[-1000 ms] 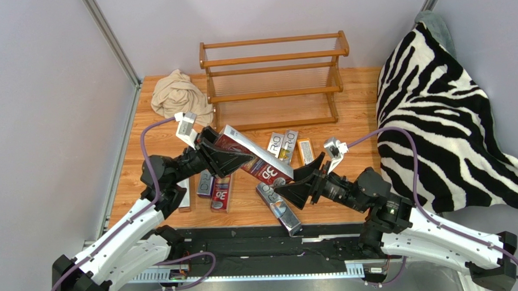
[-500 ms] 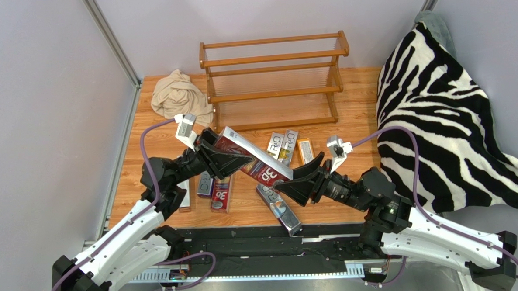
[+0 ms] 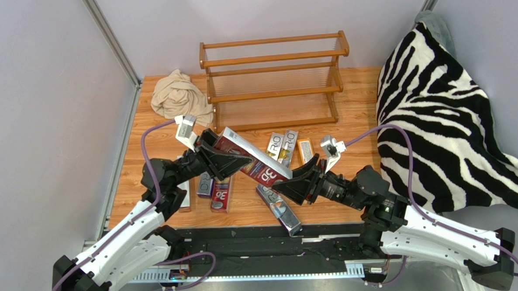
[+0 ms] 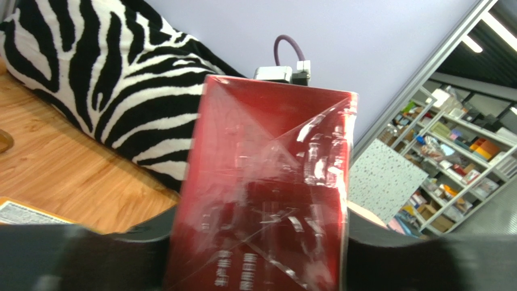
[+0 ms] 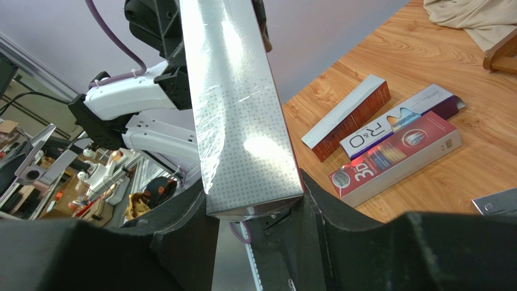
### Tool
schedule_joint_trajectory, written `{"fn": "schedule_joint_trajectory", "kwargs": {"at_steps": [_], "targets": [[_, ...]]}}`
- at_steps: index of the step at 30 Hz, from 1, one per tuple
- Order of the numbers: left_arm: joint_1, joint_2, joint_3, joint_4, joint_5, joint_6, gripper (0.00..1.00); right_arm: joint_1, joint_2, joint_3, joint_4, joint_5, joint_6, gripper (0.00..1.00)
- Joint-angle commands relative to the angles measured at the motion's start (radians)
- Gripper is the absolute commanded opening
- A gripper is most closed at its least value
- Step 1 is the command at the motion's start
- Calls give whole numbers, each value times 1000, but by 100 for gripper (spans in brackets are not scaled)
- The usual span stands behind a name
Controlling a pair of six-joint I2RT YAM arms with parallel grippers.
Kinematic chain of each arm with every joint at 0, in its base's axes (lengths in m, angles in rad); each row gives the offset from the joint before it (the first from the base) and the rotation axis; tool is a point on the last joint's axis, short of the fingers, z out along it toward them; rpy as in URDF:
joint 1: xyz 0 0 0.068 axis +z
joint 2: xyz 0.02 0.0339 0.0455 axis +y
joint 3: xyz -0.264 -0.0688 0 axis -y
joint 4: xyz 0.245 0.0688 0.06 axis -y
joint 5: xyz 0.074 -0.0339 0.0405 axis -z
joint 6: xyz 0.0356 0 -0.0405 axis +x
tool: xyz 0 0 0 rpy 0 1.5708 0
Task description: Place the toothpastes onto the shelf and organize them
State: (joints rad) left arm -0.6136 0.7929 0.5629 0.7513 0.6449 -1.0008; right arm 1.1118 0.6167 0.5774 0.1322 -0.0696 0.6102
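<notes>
I will next move my right gripper outward with the carton and let go of it across the top level of the wooden shelf, which is empty outward of the gripper.
A red "3D" toothpaste carton hangs tilted above the table between both arms. My left gripper is half open around its upper left part; in the left wrist view the carton fills the space between the fingers. My right gripper has its jaws against both sides of the lower right end. The right wrist view shows the carton's silver side between my right gripper's fingers. The wooden shelf stands at the back with nothing on it.
Loose cartons lie on the table: two silver "PRO" and an orange one before the shelf, a silver one near the front, several at the left. A beige cloth lies left of the shelf. A zebra blanket covers the right.
My right gripper was already at the carton's lower end, and its jaws have narrowed around it. The left arm and the carton have barely moved.
</notes>
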Motion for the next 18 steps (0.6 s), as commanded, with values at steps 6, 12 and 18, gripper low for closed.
{"fn": "schedule_joint_trajectory", "kwargs": {"at_steps": [6, 12, 18], "targets": [[-5, -95, -8, -278, -74, 158, 96, 3, 5, 67, -28, 27, 17, 6], [-3, -260, 141, -968, -437, 384, 98, 3, 11, 78, -68, 108, 37, 0], [-3, -336, 342, -1461, -810, 331, 99, 2, 78, 121, -124, 205, 82, 0]]}}
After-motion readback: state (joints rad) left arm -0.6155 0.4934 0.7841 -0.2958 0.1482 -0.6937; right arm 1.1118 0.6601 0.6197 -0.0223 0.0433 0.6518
